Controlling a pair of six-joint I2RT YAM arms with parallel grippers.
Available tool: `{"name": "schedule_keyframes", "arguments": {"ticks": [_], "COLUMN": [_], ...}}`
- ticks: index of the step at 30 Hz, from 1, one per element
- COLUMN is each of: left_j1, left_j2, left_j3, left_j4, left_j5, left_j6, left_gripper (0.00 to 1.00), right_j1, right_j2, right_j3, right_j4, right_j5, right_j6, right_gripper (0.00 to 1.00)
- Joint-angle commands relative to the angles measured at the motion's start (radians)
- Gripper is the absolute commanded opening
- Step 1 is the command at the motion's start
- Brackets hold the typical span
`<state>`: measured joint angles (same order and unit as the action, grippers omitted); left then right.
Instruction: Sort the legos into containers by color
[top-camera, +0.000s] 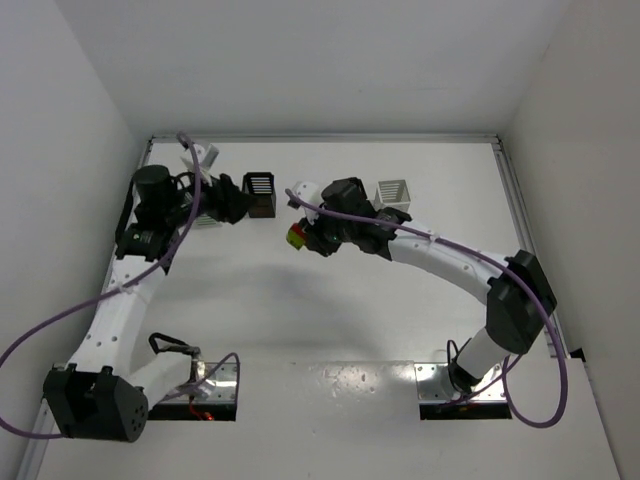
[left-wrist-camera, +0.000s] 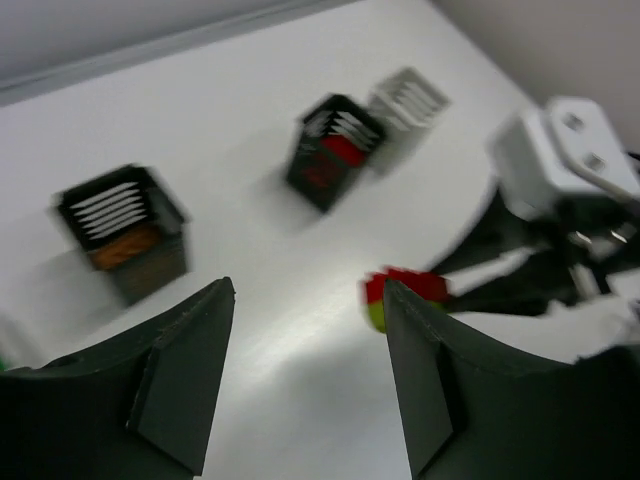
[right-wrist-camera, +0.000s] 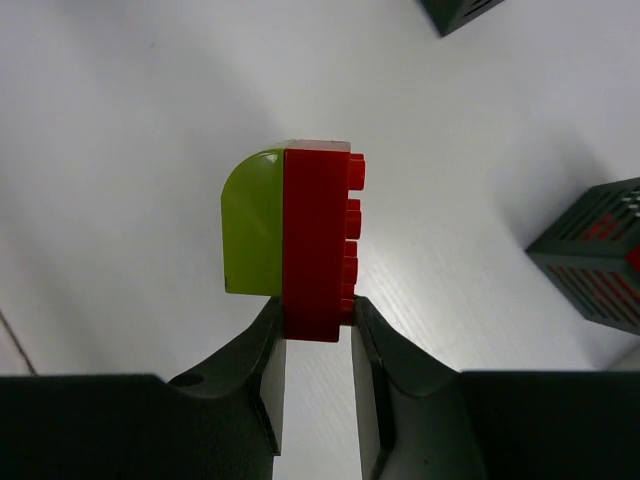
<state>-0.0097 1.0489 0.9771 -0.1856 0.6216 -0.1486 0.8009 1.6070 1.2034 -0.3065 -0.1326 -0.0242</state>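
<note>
The red lego (right-wrist-camera: 316, 240) goes outward in my right gripper over the black container's opening next, for release. That container stands outward with its matching color, red, inside.
My right gripper (right-wrist-camera: 318, 315) is shut on a red lego (right-wrist-camera: 316, 240) that has a yellow-green lego (right-wrist-camera: 252, 222) stuck to its side. It holds the pair above the table, seen from above as a small red and yellow-green piece (top-camera: 297, 235). My left gripper (left-wrist-camera: 308, 295) is open and empty, with the held pair (left-wrist-camera: 398, 292) just past its right fingertip. Ahead of it stand a black container (left-wrist-camera: 125, 232) with orange-brown inside, a black container (left-wrist-camera: 335, 152) with red inside, and a white container (left-wrist-camera: 408, 98).
From above, a black bin (top-camera: 260, 190) and a white bin (top-camera: 393, 192) stand along the back. A white slatted bin (top-camera: 205, 218) is partly hidden under my left gripper (top-camera: 228, 203). White walls close off the table's far and side edges.
</note>
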Motion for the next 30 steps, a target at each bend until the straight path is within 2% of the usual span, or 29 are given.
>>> {"name": "schedule_keyframes", "arguments": {"ticks": [1, 7, 17, 28, 30], "left_j1": [-0.097, -0.125, -0.125, -0.125, -0.125], "left_j2": [0.011, 0.091, 0.189, 0.243, 0.253], "left_j3": [-0.057, -0.071, -0.049, -0.049, -0.049], "left_j4": [0.052, 0.074, 0.158, 0.186, 0.198], "left_j5": [0.147, 0.185, 0.305, 0.305, 0.305], "left_j6": [-0.176, -0.258, -0.39, -0.401, -0.401], "left_gripper": [0.67, 0.67, 0.74, 0.74, 0.71], "right_j1": [-0.002, -0.002, 0.007, 0.017, 0.017], "right_j2": [0.001, 0.01, 0.01, 0.019, 0.019], "right_j3": [0.097, 0.136, 0.136, 0.165, 0.165], "right_j4": [0.09, 0.09, 0.099, 0.081, 0.081], "right_j5": [0.123, 0.146, 0.128, 0.068, 0.042], "right_j6": [0.079, 0.079, 0.07, 0.061, 0.061], "right_gripper": [0.0, 0.0, 0.0, 0.0, 0.0]}}
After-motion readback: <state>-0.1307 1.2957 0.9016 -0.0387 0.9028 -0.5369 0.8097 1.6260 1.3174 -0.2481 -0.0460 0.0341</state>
